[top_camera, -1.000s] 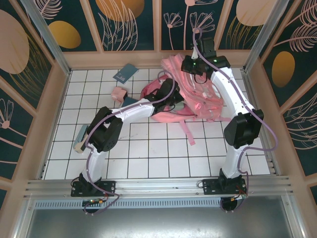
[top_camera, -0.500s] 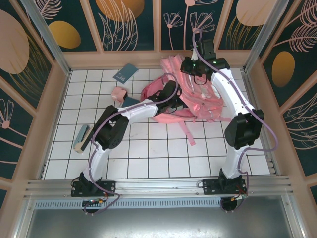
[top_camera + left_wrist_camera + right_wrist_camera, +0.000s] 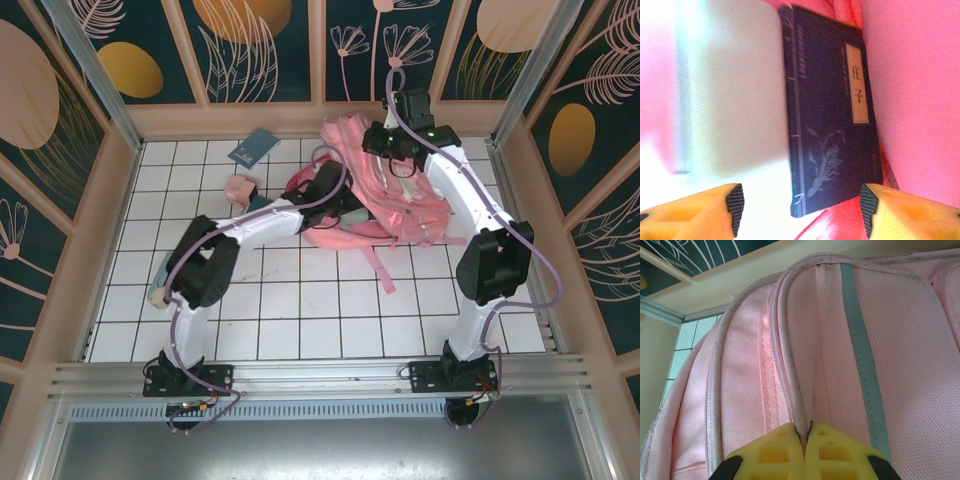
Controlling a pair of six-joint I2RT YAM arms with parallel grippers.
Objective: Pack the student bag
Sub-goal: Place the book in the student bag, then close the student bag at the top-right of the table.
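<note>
I should next pull the bag's piped seam back over the bag's opening (image 3: 352, 213) with my right gripper, then let go of it.
The student bag (image 3: 402, 198), a big pink backpack, lies at the back of the tiled floor. My left gripper (image 3: 345, 198) reaches into its mouth. In the left wrist view my left gripper (image 3: 801, 209) is open, and a dark blue book (image 3: 830, 115) lies just beyond its pads, against the pink lining (image 3: 920, 100). A pale flat object (image 3: 730, 100) sits beside the book. My right gripper (image 3: 383, 150) is at the bag's top. In the right wrist view my right gripper (image 3: 803, 432) is shut on a piped seam of the student bag (image 3: 740, 390).
A teal booklet (image 3: 253, 147) lies near the back wall. A small pink case (image 3: 240, 188) sits left of the bag. A teal and beige item (image 3: 160, 280) rests by the left wall. Pink straps (image 3: 378, 262) trail forward onto the tiles.
The right gripper has shifted slightly down and forward, taking the bag's top with it. The left arm's elbow has swung left, while its gripper stays in the bag's mouth.
</note>
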